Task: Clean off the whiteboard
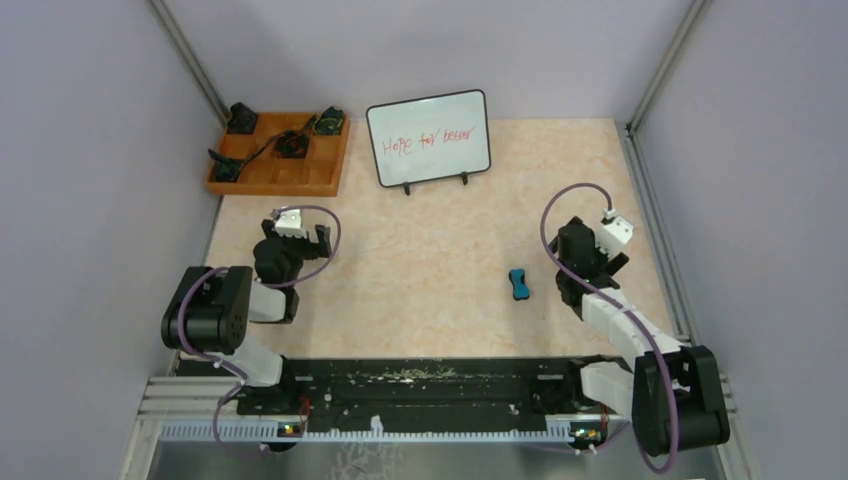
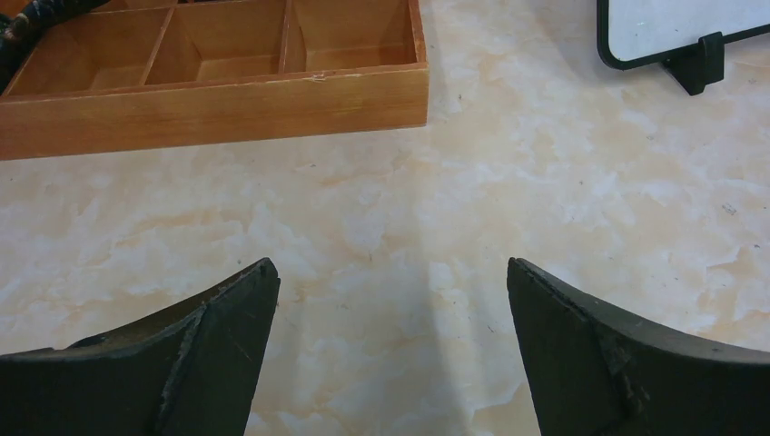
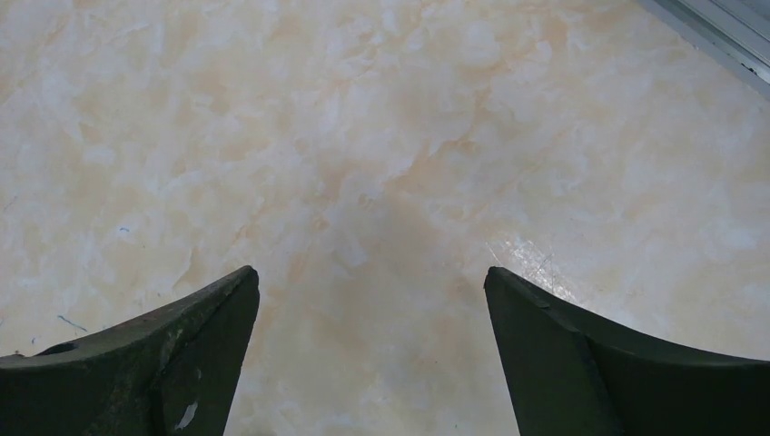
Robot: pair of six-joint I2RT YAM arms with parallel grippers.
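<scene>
Next, my right gripper moves to the left in the top view and lowers onto the blue eraser's narrow middle (image 1: 519, 284), since both ends of the eraser are wider.
The whiteboard (image 1: 428, 138) stands at the back middle of the table on two black feet, with red handwriting across it. Its lower left corner and one foot show in the left wrist view (image 2: 672, 27). A small blue eraser (image 1: 518, 284) lies on the table just left of my right gripper (image 1: 598, 250). My left gripper (image 1: 297, 234) hovers at the left, well in front of the board. Both grippers are open and empty over bare table in the left wrist view (image 2: 392, 272) and the right wrist view (image 3: 370, 277).
An orange wooden compartment tray (image 1: 280, 155) with several black parts and a cable sits at the back left, also in the left wrist view (image 2: 218, 100). Grey walls enclose the table on three sides. A metal rail (image 3: 717, 27) runs along the right edge.
</scene>
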